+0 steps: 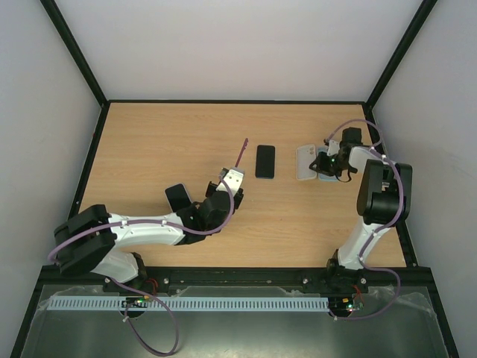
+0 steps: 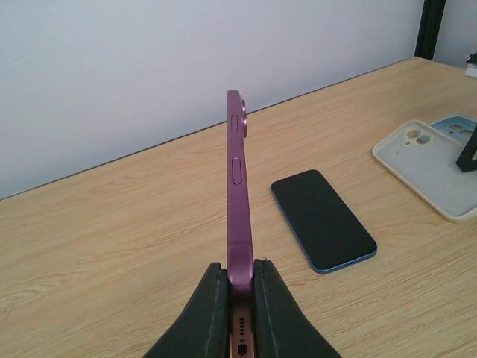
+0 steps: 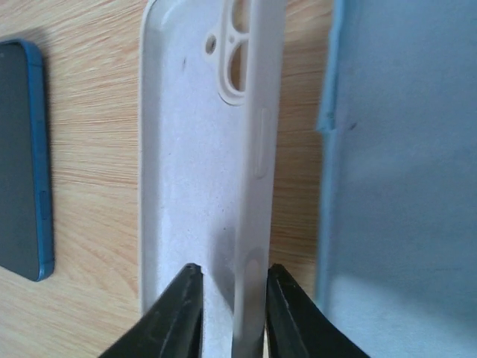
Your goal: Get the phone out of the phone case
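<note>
The tabletop (image 1: 247, 160) (image 2: 268, 233) beside the blue-edged phone is bare and free, so the robot's left gripper should move down, tilt the purple phone from its edge toward flat there and release it.
My left gripper (image 2: 240, 280) is shut on the bottom end of a purple phone (image 2: 237, 186), which it holds on edge above the table, with no case on it. From above, the purple phone (image 1: 242, 151) is a thin line ahead of the left gripper (image 1: 233, 179). The empty white phone case (image 3: 186, 171) lies open side up at the right. My right gripper (image 3: 232, 276) stands open astride the case's right side wall, with a gap at the left finger. In the top view the right gripper (image 1: 326, 160) hovers at the white case (image 1: 304, 162).
A blue-edged phone (image 1: 264, 161) lies screen up mid-table, left of the white case; the left wrist also sees that blue-edged phone (image 2: 322, 218). A light blue case (image 3: 402, 171) lies right beside the white one. Black frame posts and white walls enclose the table.
</note>
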{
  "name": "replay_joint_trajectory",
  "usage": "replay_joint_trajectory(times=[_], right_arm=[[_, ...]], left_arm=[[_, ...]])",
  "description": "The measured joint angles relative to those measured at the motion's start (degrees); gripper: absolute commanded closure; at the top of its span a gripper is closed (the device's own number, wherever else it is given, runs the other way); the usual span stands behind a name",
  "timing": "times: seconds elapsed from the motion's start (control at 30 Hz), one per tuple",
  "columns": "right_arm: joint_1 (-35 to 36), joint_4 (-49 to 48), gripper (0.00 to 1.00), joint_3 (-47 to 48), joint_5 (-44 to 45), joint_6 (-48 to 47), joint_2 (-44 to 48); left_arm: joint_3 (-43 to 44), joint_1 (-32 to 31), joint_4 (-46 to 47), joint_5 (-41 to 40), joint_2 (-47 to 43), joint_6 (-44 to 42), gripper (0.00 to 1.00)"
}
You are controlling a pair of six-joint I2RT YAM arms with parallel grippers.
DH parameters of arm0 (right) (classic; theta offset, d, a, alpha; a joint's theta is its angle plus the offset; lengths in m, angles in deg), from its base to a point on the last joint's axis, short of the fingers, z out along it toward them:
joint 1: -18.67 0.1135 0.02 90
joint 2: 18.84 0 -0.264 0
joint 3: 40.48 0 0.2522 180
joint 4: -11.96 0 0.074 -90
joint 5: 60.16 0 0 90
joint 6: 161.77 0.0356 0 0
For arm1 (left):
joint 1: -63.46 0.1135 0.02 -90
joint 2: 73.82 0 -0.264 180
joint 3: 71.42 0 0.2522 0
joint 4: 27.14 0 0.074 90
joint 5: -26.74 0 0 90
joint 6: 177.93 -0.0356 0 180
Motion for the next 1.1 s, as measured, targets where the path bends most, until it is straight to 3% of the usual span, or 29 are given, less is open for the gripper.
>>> replay_joint_trajectory(times=[0.2, 0.47, 0.77, 0.93, 1.1], right_arm=[[-1.6, -0.7, 0.55, -0.4, 3.7, 0.9, 0.2], [-2.7, 0.2, 0.51, -2.5, 5.9, -1.3, 8.8], [-3.1, 0.2, 0.47, -8.1, -3.6, 1.7, 27.5], [-3.1, -0.5, 0.46, -10.8, -4.3, 3.0, 28.9], [-3.1, -2.2, 0.46, -13.5, -5.1, 3.3, 30.3]], left_arm=[[0.0, 0.3, 0.0, 0.0, 1.4, -0.1, 0.97], [1.8, 1.8, -1.5, -1.7, 6.9, -3.1, 0.97], [8.8, 4.0, -1.0, -6.1, 18.6, -15.2, 0.97], [14.3, 4.3, 1.4, -9.6, 27.8, -26.1, 0.97], [19.5, 5.2, -1.4, -9.7, 32.8, -30.0, 0.97]])
